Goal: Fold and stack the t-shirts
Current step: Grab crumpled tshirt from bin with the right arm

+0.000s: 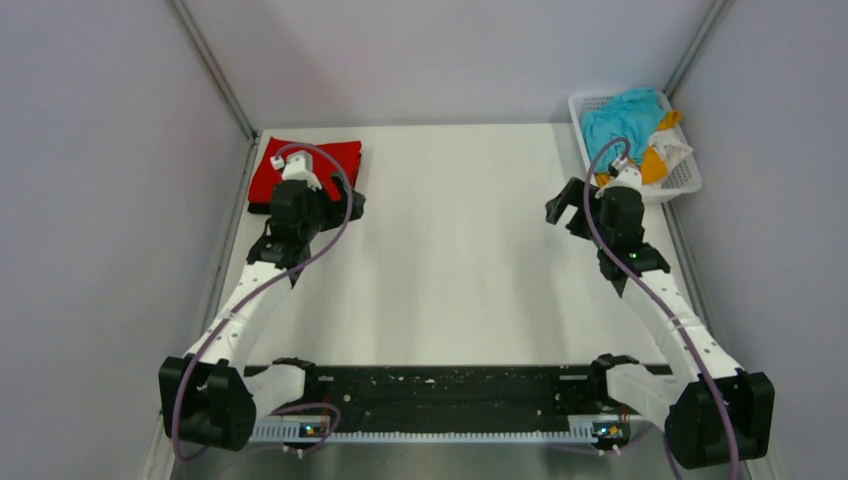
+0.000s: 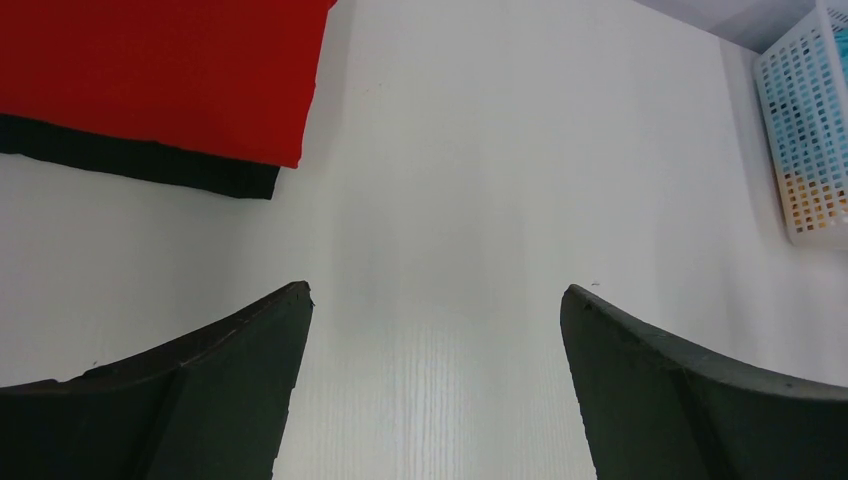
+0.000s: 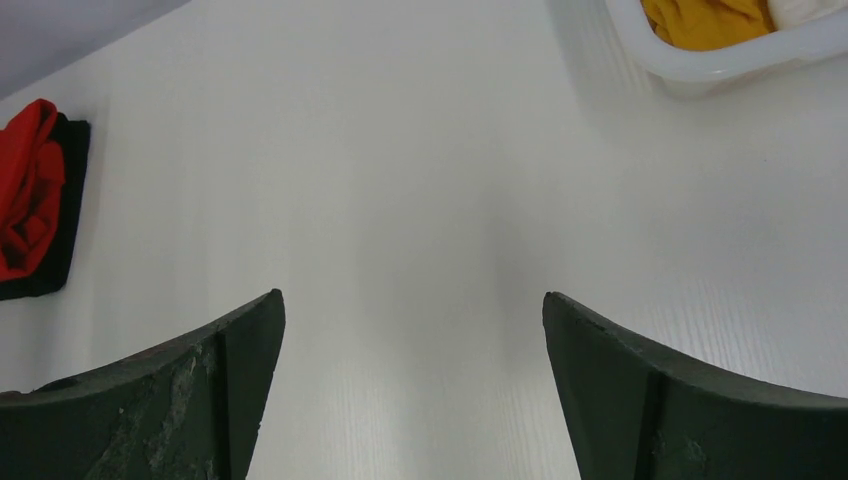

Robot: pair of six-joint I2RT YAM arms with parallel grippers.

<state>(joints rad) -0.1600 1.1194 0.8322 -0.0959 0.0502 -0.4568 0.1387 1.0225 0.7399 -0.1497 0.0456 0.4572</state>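
Observation:
The uppermost turquoise t-shirt lies outward of my right gripper and to its right in the top view. The gripper reaches there next, then down onto the t-shirt's near end [image 1: 607, 157].
A folded red t-shirt [image 1: 318, 157] lies at the table's far left on top of a folded black t-shirt [image 2: 140, 162]; both also show in the left wrist view, the red one [image 2: 160, 70] above the black edge. A turquoise t-shirt [image 1: 625, 117], an orange one [image 1: 656, 166] and a white one [image 1: 676, 150] are bunched in the basket at the far right. My left gripper [image 1: 347, 204] is open and empty beside the red and black stack. My right gripper [image 1: 564, 211] is open and empty over bare table, left of the basket.
The white plastic mesh basket [image 1: 688, 180] stands at the far right corner against the wall; it also shows in the left wrist view [image 2: 805, 150] and the right wrist view [image 3: 720, 62]. Grey walls close in both sides and the back.

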